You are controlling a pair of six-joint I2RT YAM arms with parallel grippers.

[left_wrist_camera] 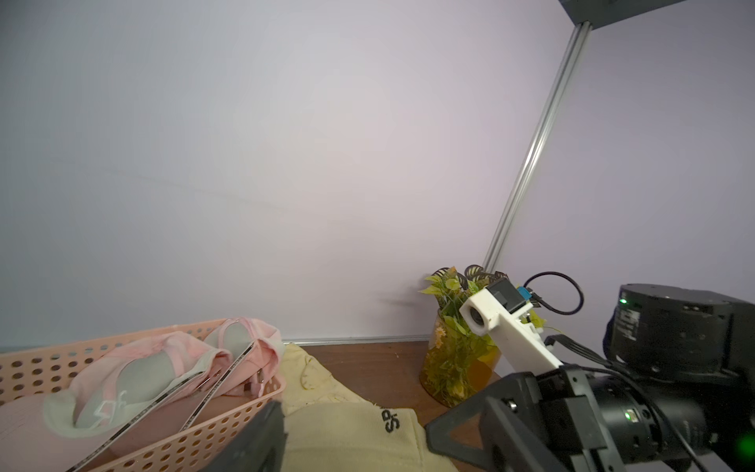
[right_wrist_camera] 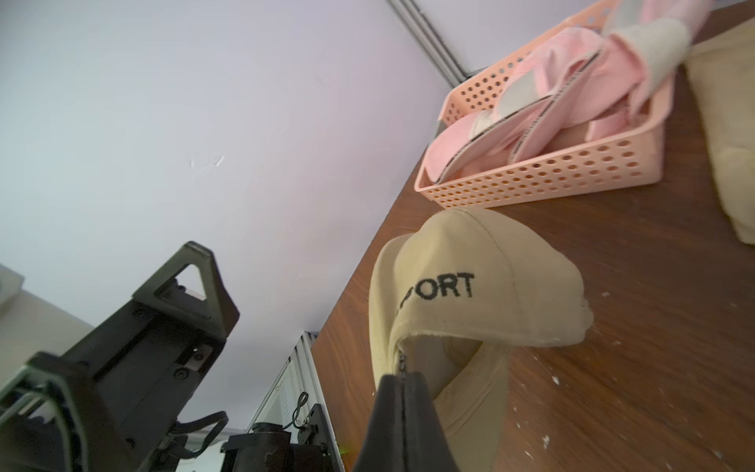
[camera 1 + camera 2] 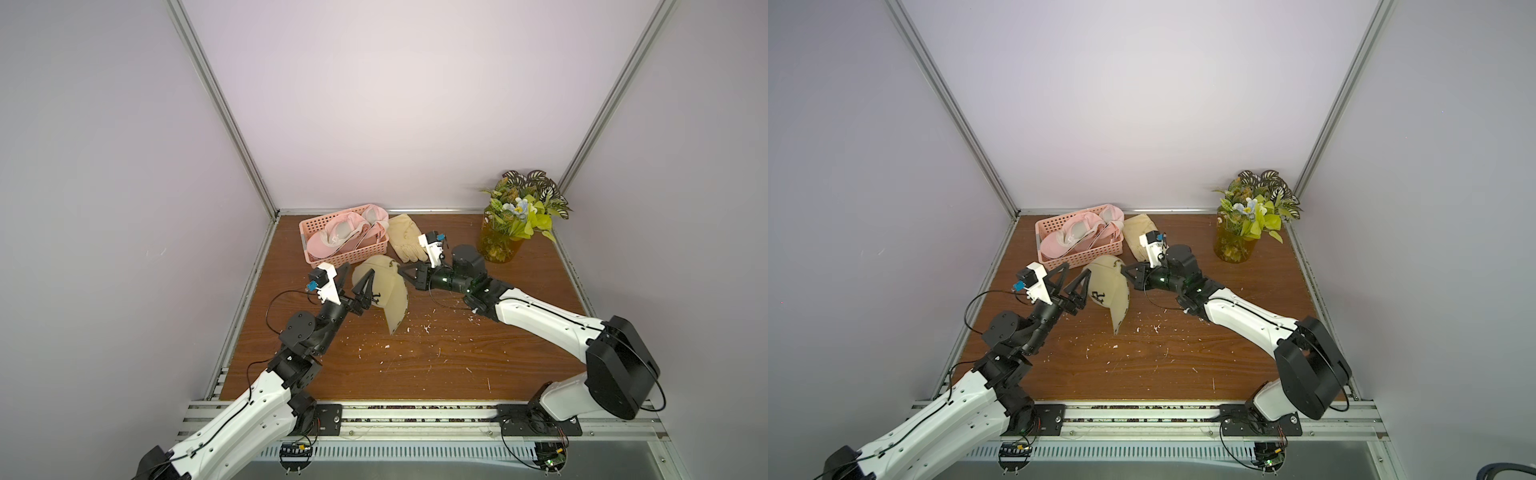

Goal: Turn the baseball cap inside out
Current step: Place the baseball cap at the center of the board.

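I will lower the cap with my right gripper back toward my base, onto the open tabletop [image 3: 367, 328] on the near side of the pink basket, and let it go, because the cap is hanging tilted.
The beige baseball cap [image 3: 384, 286] [image 3: 1111, 286] is tilted, brim down toward the wooden table [image 3: 415, 353], with black "SPORT" lettering on its side [image 2: 445, 286]. My right gripper [image 3: 401, 271] [image 3: 1124, 269] [image 2: 402, 378] is shut on the cap's rear edge beside the back opening and holds it up. My left gripper [image 3: 359, 276] [image 3: 1076, 269] [image 1: 367, 425] is open on the cap's other side. In the left wrist view the crown [image 1: 351, 433] lies between its spread fingers; whether they touch it I cannot tell.
A pink perforated basket [image 3: 357, 254] with pink caps stands just behind the cap. Beige gloves [image 3: 405, 239] lie beside it. An amber vase of flowers [image 3: 500, 243] stands at the back right. White crumbs [image 3: 426, 330] are scattered on the table.
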